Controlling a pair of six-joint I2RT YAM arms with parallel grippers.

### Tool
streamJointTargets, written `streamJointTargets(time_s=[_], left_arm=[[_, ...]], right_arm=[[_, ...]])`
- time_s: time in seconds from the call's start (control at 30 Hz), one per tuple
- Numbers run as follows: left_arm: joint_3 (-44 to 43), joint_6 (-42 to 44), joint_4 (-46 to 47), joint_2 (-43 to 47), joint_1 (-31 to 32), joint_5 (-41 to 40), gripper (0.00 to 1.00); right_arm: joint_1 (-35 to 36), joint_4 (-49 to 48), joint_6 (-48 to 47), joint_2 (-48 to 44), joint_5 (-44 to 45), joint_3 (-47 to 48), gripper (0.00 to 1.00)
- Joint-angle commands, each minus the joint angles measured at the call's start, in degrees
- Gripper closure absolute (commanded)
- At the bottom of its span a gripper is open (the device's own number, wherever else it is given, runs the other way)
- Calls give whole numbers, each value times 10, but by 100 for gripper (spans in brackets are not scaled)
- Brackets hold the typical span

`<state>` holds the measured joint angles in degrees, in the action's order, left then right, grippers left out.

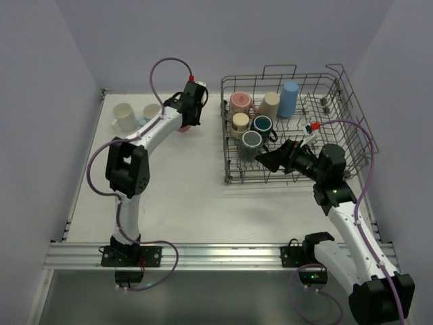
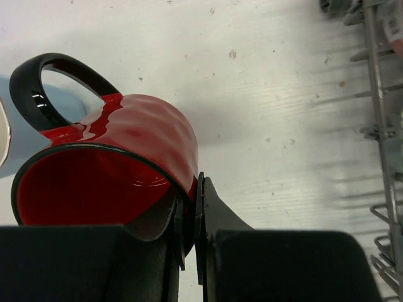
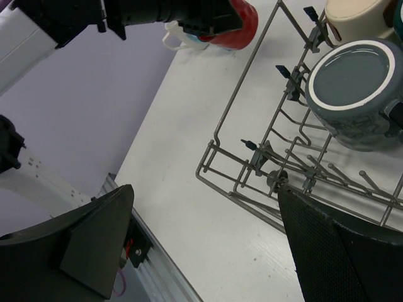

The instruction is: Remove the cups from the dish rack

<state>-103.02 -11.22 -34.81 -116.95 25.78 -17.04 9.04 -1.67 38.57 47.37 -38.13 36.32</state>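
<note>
I should next lower my left gripper, set the red mug on the clear, bare tabletop [image 1: 182,128] beside the pale cup and release its rim.
My left gripper [image 1: 190,108] [image 2: 192,196] is shut on the rim of a red mug [image 2: 138,132] [image 3: 243,24] with a black handle, one finger inside it and one outside. It holds the mug low over the white table, left of the dish rack [image 1: 298,172] [image 3: 252,94]. In the rack stand a speckled pink cup [image 1: 239,103], two beige cups [image 1: 270,104] [image 1: 240,122], a tall blue tumbler [image 1: 289,99] and two dark teal cups [image 1: 262,124] [image 1: 252,141] [image 3: 352,94]. My right gripper [image 1: 270,160] [image 3: 204,189] is open and empty at the rack's near left corner, beside the nearest teal cup.
A white mug [image 1: 124,116] [image 3: 182,38] and a second pale cup [image 1: 151,110] stand on the table at the far left. Purple walls close in the back and sides. A metal rail [image 1: 216,254] runs along the near edge.
</note>
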Motion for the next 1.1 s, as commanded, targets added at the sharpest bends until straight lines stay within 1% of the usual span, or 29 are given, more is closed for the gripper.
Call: streamJointTargets(time_s=[0.0,0.13,0.33,0.6,0.8,0.87,0.93,1.07], left_arm=[[-87,36,12,-17,-18,-33,100],[-154,45,-11,-80,-20,-27,100],[-198,53,-24,-130,-28,-26,100],[-195,53,-20,-149,-35,-12,100],[-198,54,-23,-159,-38,-12,100],[-197,53,-23,-161,-38,-15,100],[-198,52,-21,-165,-38,-15,100],[-197,54,-18,-166,-38,-26,94]], right_arm=[[5,9,-30,-12,18,3,1],[12,7,-30,-8,18,1,1],[38,1,-25,4,43,-1,1],[76,15,-38,19,80,25,1],[83,15,-37,32,92,34,1],[86,15,-38,39,122,42,1],[98,40,-44,47,146,49,1],[110,50,-54,58,171,60,1]])
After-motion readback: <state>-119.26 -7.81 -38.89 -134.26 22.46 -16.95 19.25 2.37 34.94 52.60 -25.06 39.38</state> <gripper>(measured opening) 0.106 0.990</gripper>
